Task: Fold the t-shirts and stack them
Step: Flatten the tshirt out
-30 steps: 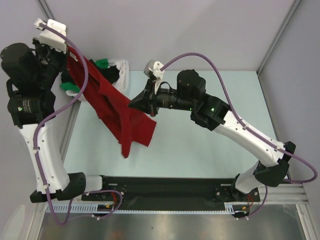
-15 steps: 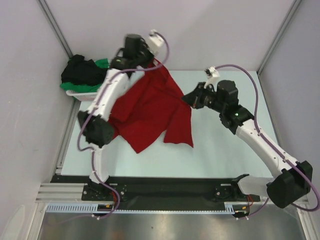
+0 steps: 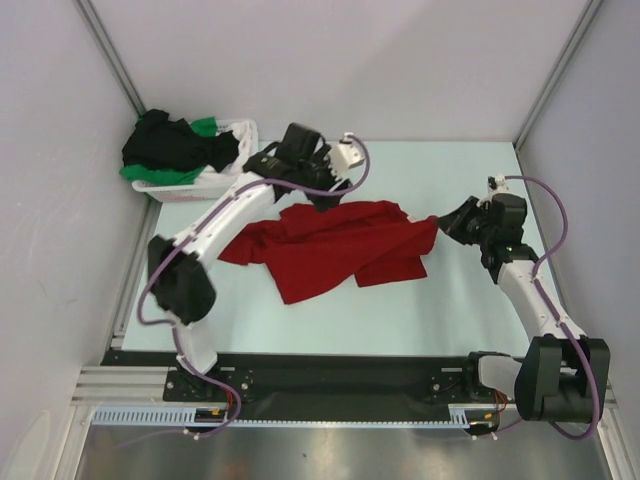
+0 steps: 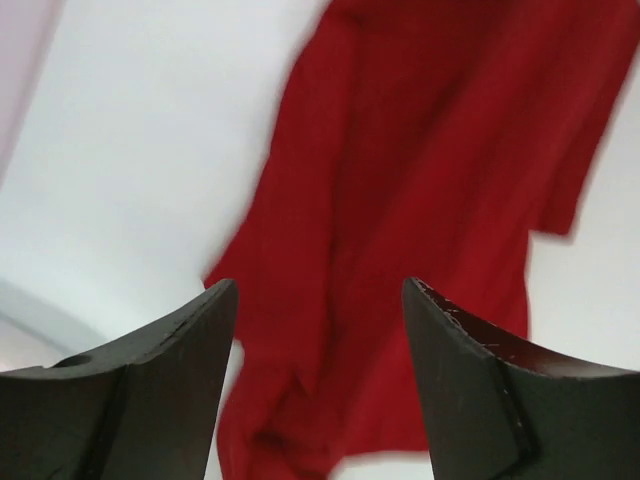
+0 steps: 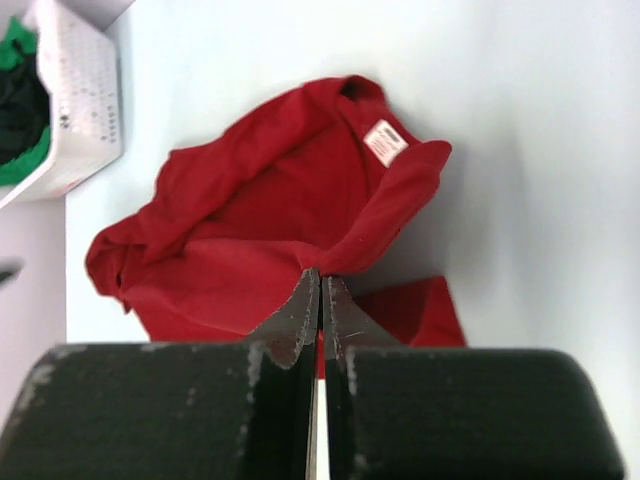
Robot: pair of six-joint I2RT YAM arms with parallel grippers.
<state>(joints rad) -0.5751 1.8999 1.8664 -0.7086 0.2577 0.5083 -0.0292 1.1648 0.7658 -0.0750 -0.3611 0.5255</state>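
Note:
My right gripper holds another edge, so I will next move my left gripper back and down onto the t-shirt's near corner.
A bright red t-shirt lies crumpled across the middle of the table, its pale neck label facing up. My right gripper is shut on the shirt's right edge, and the cloth bunches at its tips. My left gripper hovers open over the shirt's far edge with nothing between its fingers; the red t-shirt lies blurred beneath it. More t-shirts, black and green, are piled at the back left.
A white plastic laundry basket holding the black and green shirts stands at the back left corner, also seen as the basket in the right wrist view. Walls close the table on the left, back and right.
My left arm swung from the far left to the centre and opened, letting go of the red t-shirt. The shirt dropped onto the table. My right gripper pulled its edge to the right.

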